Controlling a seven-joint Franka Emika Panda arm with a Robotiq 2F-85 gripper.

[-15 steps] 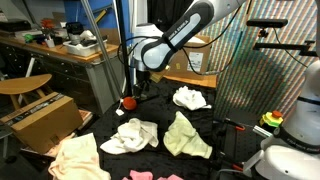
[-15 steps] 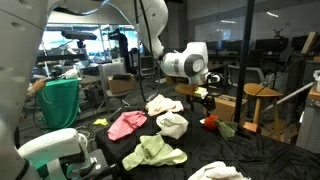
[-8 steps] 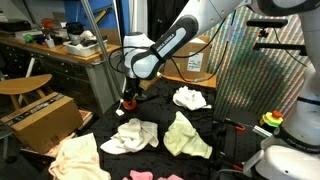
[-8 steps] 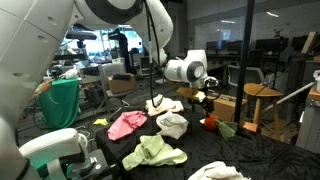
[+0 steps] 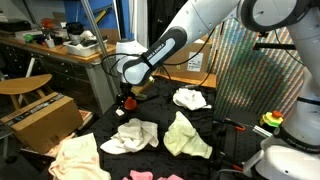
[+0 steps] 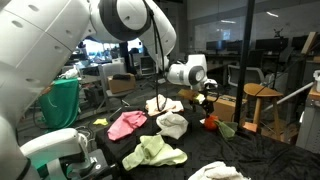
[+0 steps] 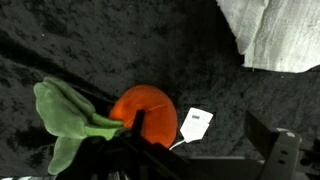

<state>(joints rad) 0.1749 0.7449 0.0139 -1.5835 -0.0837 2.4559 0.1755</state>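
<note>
The robot's gripper will move down and to its left in the wrist view, bringing its open fingers down around the toy's orange-red body (image 6: 210,123) (image 7: 148,110).
An orange-red plush toy (image 7: 145,112) with green leaves (image 7: 62,118) and a white tag (image 7: 195,123) lies on the black cloth-covered table (image 7: 130,50). It also shows in both exterior views (image 5: 128,101) (image 6: 210,122). My gripper (image 7: 205,158) is open and hangs just above it. One finger is over the toy's edge and the other stands off to the side. In both exterior views the gripper (image 5: 127,90) (image 6: 207,101) sits right over the toy. The jaws hold nothing.
Several cloths lie on the table: white (image 5: 189,97) (image 5: 132,135), light green (image 5: 184,135), cream (image 5: 75,155), pink (image 6: 127,124). A white cloth (image 7: 275,35) is close to the toy. A cardboard box (image 5: 45,115) and a wooden stool (image 6: 258,95) stand beside the table.
My arm has swung over and down toward the plush toy, and the gripper now hangs right above it. The toy and the cloths have not moved.
</note>
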